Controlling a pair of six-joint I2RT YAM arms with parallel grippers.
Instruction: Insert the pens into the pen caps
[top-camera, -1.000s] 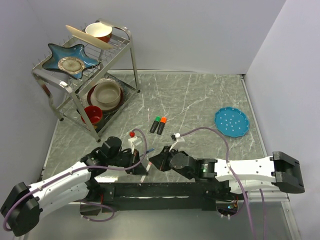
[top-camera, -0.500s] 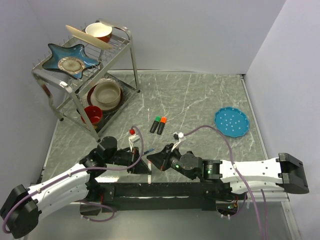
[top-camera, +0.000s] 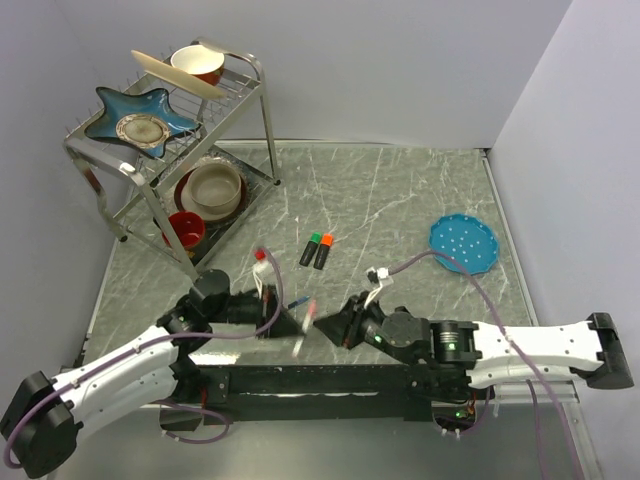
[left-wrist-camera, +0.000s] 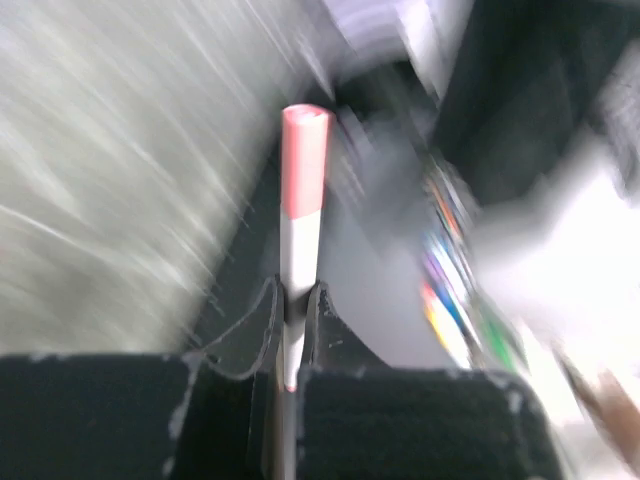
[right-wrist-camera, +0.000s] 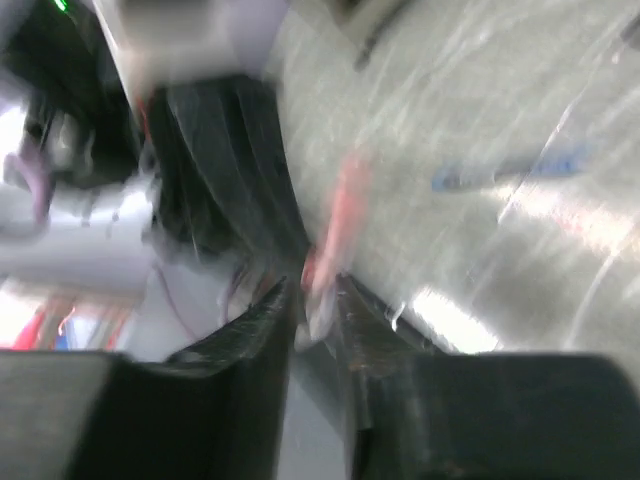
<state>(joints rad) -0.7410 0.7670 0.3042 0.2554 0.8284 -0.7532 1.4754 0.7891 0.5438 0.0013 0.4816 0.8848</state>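
Observation:
My left gripper should turn, swing outward and lower the pen beside the green-capped highlighter, where the table is bare, because the pen has its pink cap on.
A thin white-pink pen (left-wrist-camera: 300, 240) stands between the fingertips of my left gripper (left-wrist-camera: 298, 300), which is shut on it. A pale pink cap (left-wrist-camera: 304, 160) sits on its far end. From above, this pen (top-camera: 303, 330) is a blur between my left gripper (top-camera: 278, 322) and right gripper (top-camera: 322, 325). In the right wrist view the pen's pink end (right-wrist-camera: 335, 230) lies beyond the fingertips of the right gripper (right-wrist-camera: 315, 295), clear of its slightly parted jaws. The dark-blue ballpoint (top-camera: 297, 301) lies on the table just behind. Two black highlighters stand further back, one green-capped (top-camera: 309, 249), one orange-capped (top-camera: 322, 250).
A metal dish rack (top-camera: 250, 120) with bowls and plates fills the back left. A blue perforated plate (top-camera: 463, 243) lies at the right. The black rail (top-camera: 330, 380) at the table's near edge runs right under both grippers.
My right gripper has drawn back to the right and its jaws have parted a little. The white-pink pen has tilted and is blurred by motion. The left gripper stays shut on it.

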